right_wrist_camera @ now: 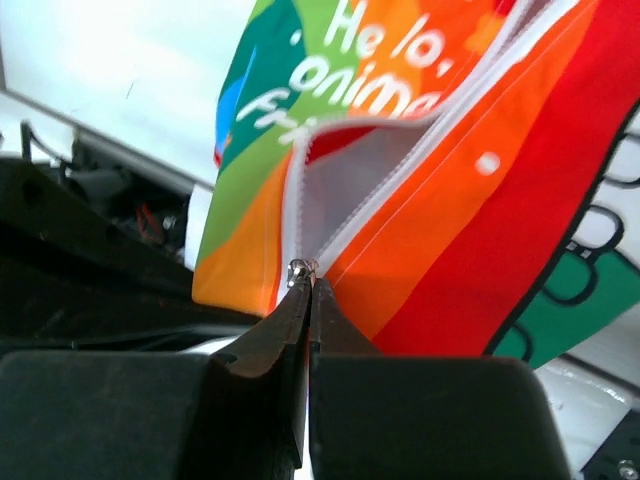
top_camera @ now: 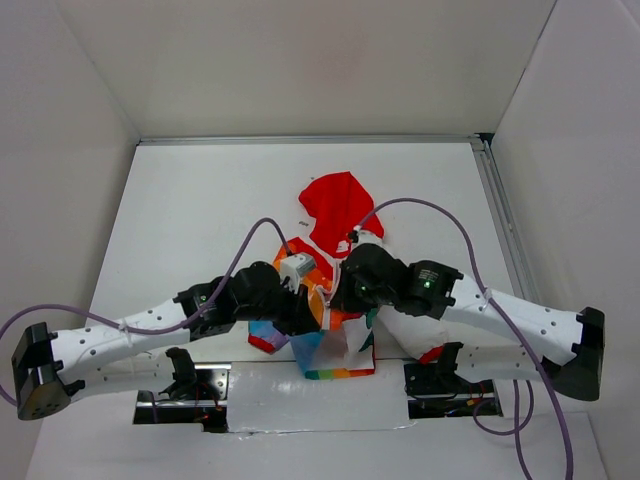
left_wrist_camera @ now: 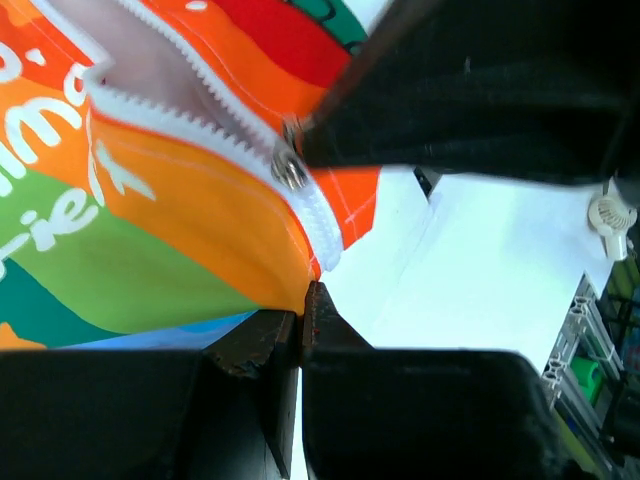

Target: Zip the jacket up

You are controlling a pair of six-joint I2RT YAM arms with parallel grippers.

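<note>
The zipper tape past the slider hangs open and loose, so I will pull the orange lower edge (top_camera: pixel 323 320) (left_wrist_camera: pixel 309 286) with my left gripper back toward the near edge of the table before I open it.
The jacket (top_camera: pixel 336 214) lies mid-table with its red hood pointing away from me, and its rainbow hem (top_camera: pixel 338 366) hangs between the arms. My left gripper (top_camera: pixel 306 308) is shut on the orange lower edge of the jacket (left_wrist_camera: pixel 200 230) beside the white zipper tape; in the left wrist view its tips (left_wrist_camera: pixel 303 300) pinch the fabric corner. My right gripper (top_camera: pixel 340 294) is shut on the metal zipper slider (right_wrist_camera: pixel 301 268), at the bottom of the open V of the zipper. The slider (left_wrist_camera: pixel 290 166) also shows in the left wrist view, held by the right gripper's fingers (left_wrist_camera: pixel 450 90). The white half of the jacket is mostly hidden under the right arm.
White walls enclose the table (top_camera: pixel 200 200) on the left, back and right. A metal rail (top_camera: pixel 500 210) runs along the right edge. Purple cables (top_camera: pixel 440 210) loop over both arms. Black base plates (top_camera: pixel 180 395) sit at the near edge.
</note>
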